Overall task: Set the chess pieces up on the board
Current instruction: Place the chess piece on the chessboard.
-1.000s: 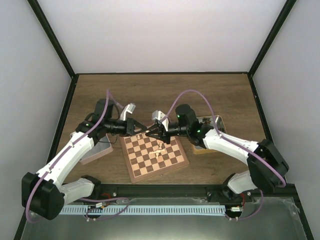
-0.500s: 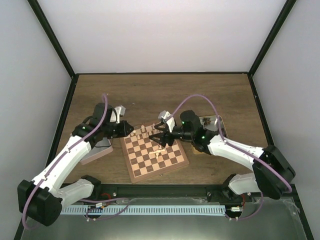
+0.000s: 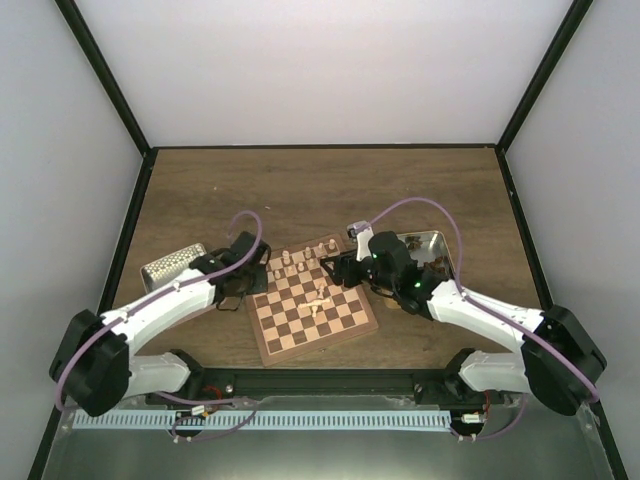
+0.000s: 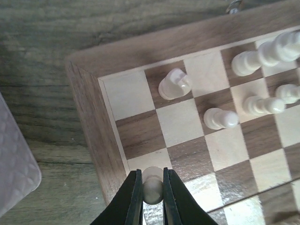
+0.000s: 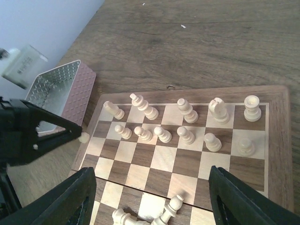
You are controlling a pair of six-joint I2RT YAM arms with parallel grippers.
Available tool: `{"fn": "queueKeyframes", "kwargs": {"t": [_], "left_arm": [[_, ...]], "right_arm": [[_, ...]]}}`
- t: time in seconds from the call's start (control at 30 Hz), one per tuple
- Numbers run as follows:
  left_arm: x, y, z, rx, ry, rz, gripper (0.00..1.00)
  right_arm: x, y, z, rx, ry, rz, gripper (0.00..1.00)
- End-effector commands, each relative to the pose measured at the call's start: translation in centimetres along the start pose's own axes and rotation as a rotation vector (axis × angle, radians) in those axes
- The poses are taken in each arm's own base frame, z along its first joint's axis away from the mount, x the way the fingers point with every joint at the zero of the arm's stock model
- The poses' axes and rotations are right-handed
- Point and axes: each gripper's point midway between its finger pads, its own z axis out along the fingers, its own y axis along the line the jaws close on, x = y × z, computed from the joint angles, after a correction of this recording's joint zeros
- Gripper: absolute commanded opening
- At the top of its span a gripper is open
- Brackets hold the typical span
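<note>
My left gripper is going to carry the pawn [image 4: 152, 185] to the right in the top view and down onto the light square [image 4: 180, 123] beside the end pawn next, as that square is empty.
The board [image 3: 345, 318] lies between my arms, with cream chess pieces [image 3: 300, 263] standing in two rows along its far side. In the right wrist view those rows [image 5: 185, 133] show clearly, and a few pieces [image 5: 154, 216] lie toppled mid-board. My left gripper [image 4: 151, 172] is shut on a cream pawn [image 4: 152, 185], held just above a light square at the board's left rim [image 4: 89, 126]. It is at the board's left edge [image 3: 252, 290] in the top view. My right gripper [image 5: 152, 169] hangs open above the board's middle, holding nothing.
A pink bin with dimpled sides lies left of the board. A tin [image 3: 420, 250] with dark pieces sits right of the board, under my right arm. Black frame posts bound the table.
My right gripper has opened and pulled back toward the right. My left gripper, still shut on the pawn, has swung from the board's far edge down to its left rim.
</note>
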Motion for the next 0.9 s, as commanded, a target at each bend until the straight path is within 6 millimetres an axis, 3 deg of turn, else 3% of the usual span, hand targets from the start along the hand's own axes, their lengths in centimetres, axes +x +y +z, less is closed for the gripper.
{"fn": "queueKeyframes", "kwargs": {"t": [0.0,0.47,0.87], "left_arm": [[-0.6,-0.9,1.7,0.004,-0.044,-0.043,0.04],[0.0,-2.1,4.9,-0.031,-0.024,0.018,0.06],[0.2,-1.8,4.3,-0.045,-0.019,0.030,0.25]], "right_arm": [[-0.2,-0.6,-0.1,0.043,-0.014,0.068,0.68],[0.5,-0.7,0.3,0.030,0.006,0.081,0.68],[0.4,-0.5,-0.2,0.021,-0.005,0.088,0.68]]}}
